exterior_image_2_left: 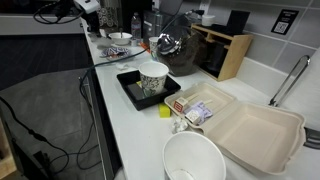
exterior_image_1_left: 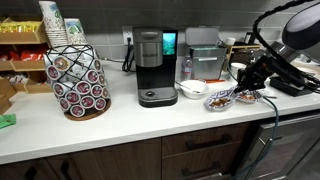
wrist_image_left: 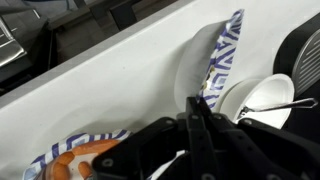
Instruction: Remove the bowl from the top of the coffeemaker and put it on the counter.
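Note:
The patterned bowl's rim should be let go next. My gripper should first go down a little toward the counter.
The coffeemaker (exterior_image_1_left: 150,65) stands at the middle of the white counter (exterior_image_1_left: 120,118), and its top is bare. The patterned bowl (exterior_image_1_left: 220,99) is low at the counter to its right, between a plain white bowl (exterior_image_1_left: 192,90) and a flatter patterned dish (exterior_image_1_left: 246,97). My gripper (exterior_image_1_left: 233,91) reaches down to it from the right. In the wrist view the gripper (wrist_image_left: 197,108) is shut on the bowl's rim (wrist_image_left: 224,55), which shows edge-on in blue and white. I cannot tell whether the bowl rests on the counter.
The white bowl (wrist_image_left: 262,95) holds a metal utensil. The dish (wrist_image_left: 75,160) holds orange pieces. A boxy silver machine (exterior_image_1_left: 205,55) stands behind them. A pod rack (exterior_image_1_left: 78,82) with cups is at the left. A tray with a paper cup (exterior_image_2_left: 152,80) and a foam container (exterior_image_2_left: 255,128) lie further along.

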Available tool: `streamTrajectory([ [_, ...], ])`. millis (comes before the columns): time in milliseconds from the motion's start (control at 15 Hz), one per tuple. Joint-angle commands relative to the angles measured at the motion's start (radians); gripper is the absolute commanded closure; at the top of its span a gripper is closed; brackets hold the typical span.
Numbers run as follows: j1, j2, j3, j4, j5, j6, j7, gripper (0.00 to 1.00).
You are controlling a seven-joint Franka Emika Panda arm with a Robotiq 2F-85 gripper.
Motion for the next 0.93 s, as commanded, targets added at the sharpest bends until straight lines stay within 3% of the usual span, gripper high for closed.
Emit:
streamTrajectory([
  [0,0.014,0.077,-0.023,0.028,-0.094,0.084,0.033,0.99],
  [267,0.017,0.119,-0.07,0.017,-0.286,0.101,0.126,0.99],
  [333,0.018,0.123,-0.082,0.017,-0.329,0.092,0.153,0.72],
  [467,0.024,0.122,-0.103,0.018,-0.396,0.075,0.2,0.67],
  [667,0.024,0.086,-0.104,0.015,-0.427,0.03,0.229,0.44],
  [867,0.015,0.015,-0.073,0.011,-0.379,-0.037,0.188,0.2],
])
